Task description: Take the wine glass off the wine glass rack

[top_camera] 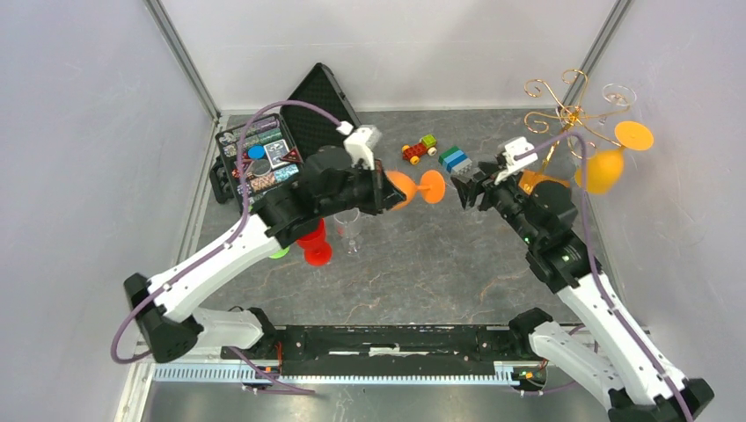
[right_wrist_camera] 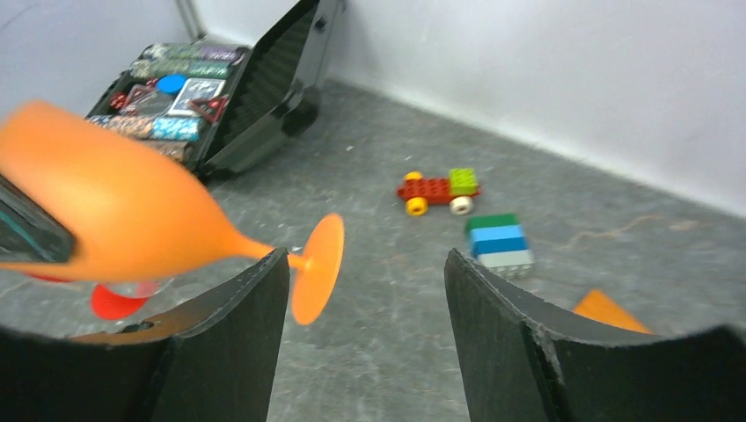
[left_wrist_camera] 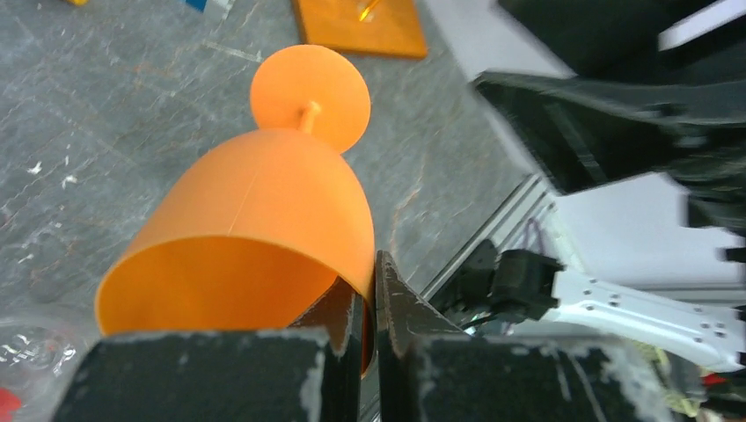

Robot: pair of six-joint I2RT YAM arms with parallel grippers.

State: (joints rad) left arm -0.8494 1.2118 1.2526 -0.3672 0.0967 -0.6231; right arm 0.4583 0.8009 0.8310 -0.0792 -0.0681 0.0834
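The glass tips downward with my left gripper and comes down foot-first onto the bare tabletop [top_camera: 385, 249] beside the clear glass next, since that spot lies below my left gripper.
My left gripper [top_camera: 392, 190] is shut on the rim of an orange wine glass [top_camera: 413, 188] and holds it on its side above the table, foot pointing right. In the left wrist view one finger is inside the bowl [left_wrist_camera: 264, 220] and one outside, the gripper [left_wrist_camera: 374, 286] pinching the wall. My right gripper [top_camera: 464, 189] is open and empty, just right of the glass's foot [right_wrist_camera: 317, 268], which sits by its left finger [right_wrist_camera: 237, 343]. The gold wire wine glass rack [top_camera: 572, 110] stands at the back right, with a second orange wine glass [top_camera: 603, 167] hanging on it. Its wooden base [left_wrist_camera: 356, 26] is partly hidden.
An open black case [top_camera: 273, 141] with small items stands at the back left. A toy car [top_camera: 420, 149] and a stack of blocks [top_camera: 455, 159] lie at the back middle. A red glass [top_camera: 312, 246] and a clear glass [top_camera: 349, 230] stand under my left arm.
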